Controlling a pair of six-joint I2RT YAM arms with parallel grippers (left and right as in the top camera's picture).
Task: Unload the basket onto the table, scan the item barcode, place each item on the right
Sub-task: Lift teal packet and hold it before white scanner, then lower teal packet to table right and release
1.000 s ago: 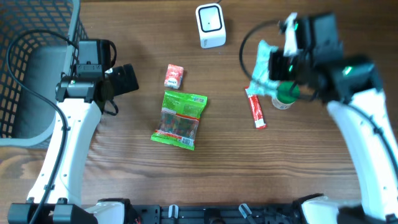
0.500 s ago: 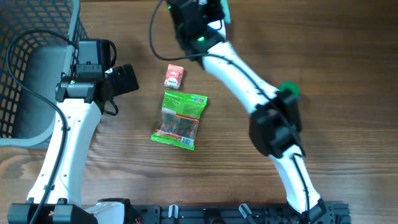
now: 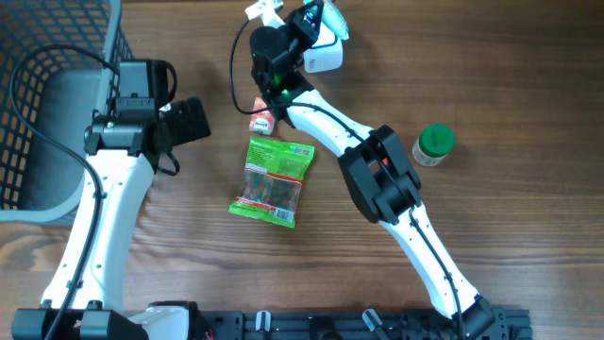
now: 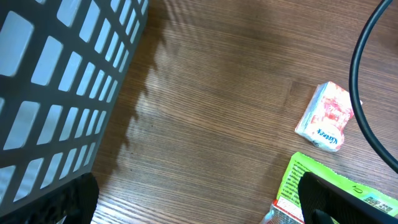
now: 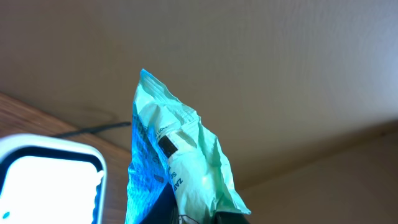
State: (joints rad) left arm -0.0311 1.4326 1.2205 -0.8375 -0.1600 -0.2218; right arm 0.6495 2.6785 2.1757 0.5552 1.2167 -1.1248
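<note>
My right gripper brings the packet (image 3: pixel 335 19) back and down next to release it beside the green candy bag, since open wood lies there below it and nearer my base.
A mint-green and blue packet (image 5: pixel 180 162) is held upright in my right gripper (image 5: pixel 193 214), which is shut on its lower end. In the overhead view that packet (image 3: pixel 335 19) sits at the table's far edge, right over the white scanner (image 3: pixel 326 55). The scanner's lit face (image 5: pixel 50 183) shows just left of the packet in the right wrist view. My left gripper (image 3: pixel 189 121) hovers open at the left, with bare wood between its fingers (image 4: pixel 329 199). It holds nothing.
A green candy bag (image 3: pixel 274 181) lies at the centre, with a small red-and-white pack (image 3: pixel 263 117) just above it. A green-lidded jar (image 3: pixel 433 144) stands to the right. A grey mesh basket (image 3: pixel 38 113) fills the left edge, close to my left arm.
My right arm has swung from the right side of the table to the far centre, carrying the packet up to the scanner. The left arm has stayed still.
</note>
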